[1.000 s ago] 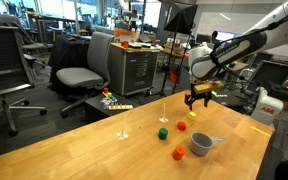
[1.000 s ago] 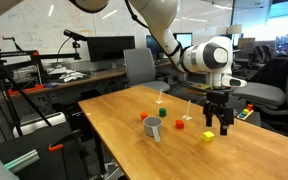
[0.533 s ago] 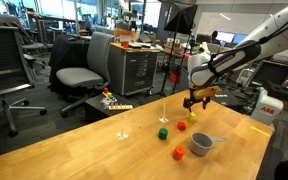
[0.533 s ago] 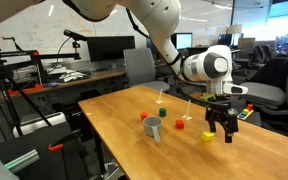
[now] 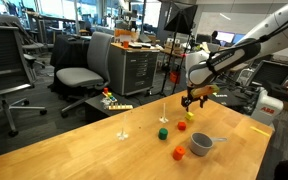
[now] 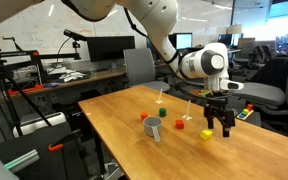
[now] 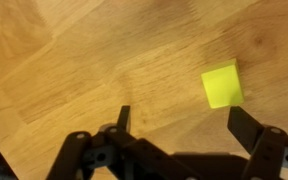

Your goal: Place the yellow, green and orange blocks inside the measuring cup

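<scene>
My gripper shifts toward the right in the wrist view and down around the yellow block (image 5: 191,117) (image 7: 222,86) next, since it sits that way, off the fingers' middle.
The yellow block (image 5: 191,117) lies on the wooden table near its far edge; it also shows in the other exterior view (image 6: 207,136) and in the wrist view (image 7: 222,85). My gripper (image 5: 197,98) (image 6: 217,121) hangs open and empty just above it. In the wrist view the gripper (image 7: 184,122) has its jaws wide apart, and the yellow block lies ahead, near the right fingertip (image 7: 246,125). The green block (image 5: 163,132) (image 6: 161,112) and the orange block (image 5: 178,153) (image 6: 143,117) lie apart from each other on the table. The grey measuring cup (image 5: 201,144) (image 6: 154,130) stands upright near the orange block.
A small red cube (image 5: 182,126) (image 6: 180,124) lies between the yellow and green blocks. Two thin upright stands (image 5: 123,126) (image 5: 164,112) stand on the table. Office chairs (image 5: 84,70) and desks surround the table.
My gripper has shifted a little and come lower toward the yellow block, staying open. The blocks and the cup have not moved.
</scene>
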{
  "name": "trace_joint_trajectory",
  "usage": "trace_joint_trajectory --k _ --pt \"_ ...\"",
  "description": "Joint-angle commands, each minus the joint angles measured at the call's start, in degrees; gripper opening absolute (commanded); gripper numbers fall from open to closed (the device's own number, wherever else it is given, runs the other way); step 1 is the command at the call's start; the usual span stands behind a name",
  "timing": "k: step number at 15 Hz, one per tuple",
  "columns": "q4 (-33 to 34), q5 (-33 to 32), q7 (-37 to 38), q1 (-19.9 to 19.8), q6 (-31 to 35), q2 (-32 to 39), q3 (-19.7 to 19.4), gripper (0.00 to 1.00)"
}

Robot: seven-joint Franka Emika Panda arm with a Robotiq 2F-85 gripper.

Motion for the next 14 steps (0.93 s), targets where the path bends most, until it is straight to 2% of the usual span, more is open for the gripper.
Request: trace_joint_trajectory --k 1,14 --pt "-1.0 0.4 -0.1 1.1 -0.7 -2.0 0.0 1.0" --pt "-1.9 -0.2 -1.0 2.9 -0.3 -0.6 0.5 1.0"
